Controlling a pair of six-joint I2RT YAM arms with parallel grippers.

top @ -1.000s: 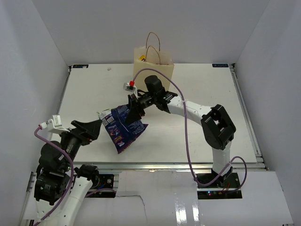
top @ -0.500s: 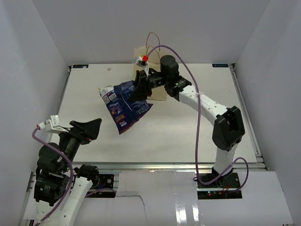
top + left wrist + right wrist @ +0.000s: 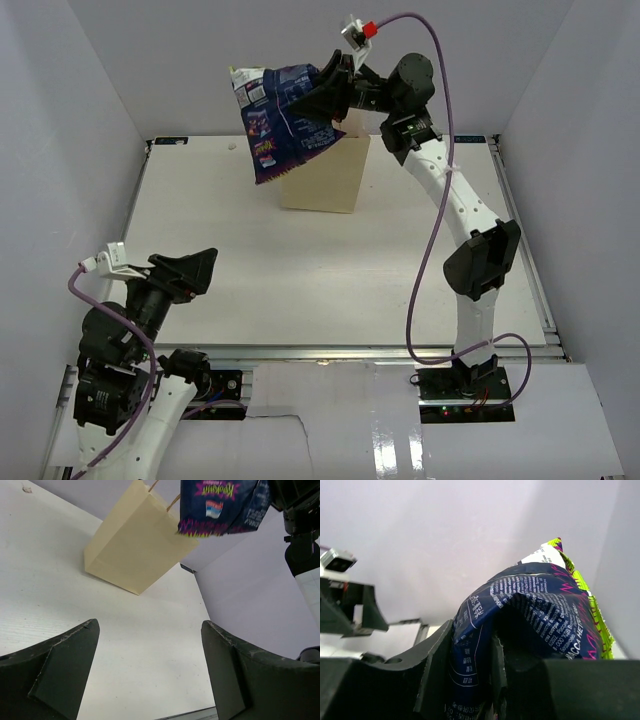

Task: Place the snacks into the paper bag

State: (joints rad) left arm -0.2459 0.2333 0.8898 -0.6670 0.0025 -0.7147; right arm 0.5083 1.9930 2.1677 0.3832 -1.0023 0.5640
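The snack is hanging outside, so next I need to move my right gripper outward, tilt it down and lower it to let go at the paper bag's opening (image 3: 353, 124) below it.
My right gripper (image 3: 322, 92) is shut on the large blue-purple snack bag (image 3: 280, 115) and holds it high in the air, above and just left of the tan paper bag (image 3: 325, 178) at the table's back. In the right wrist view the blue bag (image 3: 530, 625) fills the space between my fingers. In the left wrist view the paper bag (image 3: 135, 550) stands upright with the blue bag (image 3: 222, 505) hanging over it. My left gripper (image 3: 190, 272) is open and empty, low near the front left. No other snacks show.
The white table (image 3: 330, 280) is walled by white panels on the left, back and right. The right arm reaches up and back across the table's right half. A small speck (image 3: 232, 146) lies at the back left.
My right gripper has lifted the blue-purple bag higher and carried it back, to above the paper bag. The left arm has not moved.
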